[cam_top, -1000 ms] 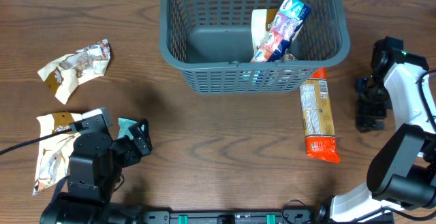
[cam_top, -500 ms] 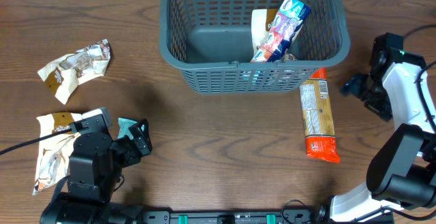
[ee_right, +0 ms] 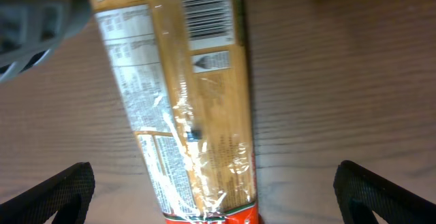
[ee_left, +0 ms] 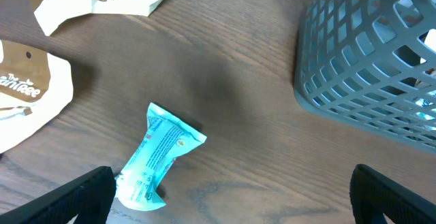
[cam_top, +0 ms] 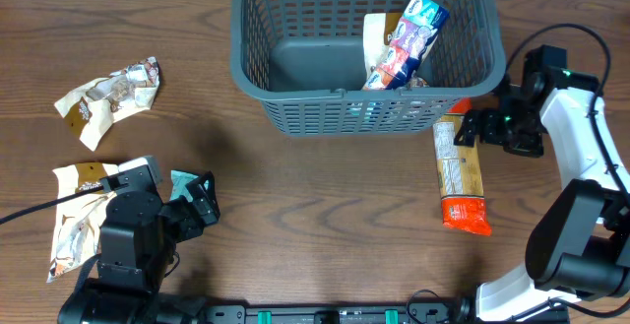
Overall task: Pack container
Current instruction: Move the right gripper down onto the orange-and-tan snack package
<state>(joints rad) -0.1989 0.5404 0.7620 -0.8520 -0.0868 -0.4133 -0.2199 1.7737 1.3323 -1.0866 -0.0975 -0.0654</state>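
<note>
I need to lower my right gripper back onto the middle of the packet.
The container (cam_top: 340, 95) is a dark grey slotted basket at the back centre, holding a blue-and-white packet (cam_top: 406, 40) and a cream one. An orange-ended pasta packet (cam_top: 460, 166) lies on the table just right of the basket's front corner. My right gripper (cam_top: 482, 127) is open and hovers over this packet's upper end. In the right wrist view the packet (ee_right: 184, 94) runs between the wide-apart fingers (ee_right: 388, 193). My left gripper (cam_top: 197, 201) is open at the front left, beside a small teal packet (ee_left: 160, 152). The basket's wall (ee_left: 368, 54) shows at the upper right there.
A crumpled cream-and-brown wrapper (cam_top: 108, 96) lies at the left. A larger cream packet (cam_top: 74, 221) lies at the front left, partly under my left arm. Bare brown wood spreads between the basket and the front edge.
My right gripper has swung left from the table's right side to above the pasta packet's upper end. The left arm and all packets have stayed put.
</note>
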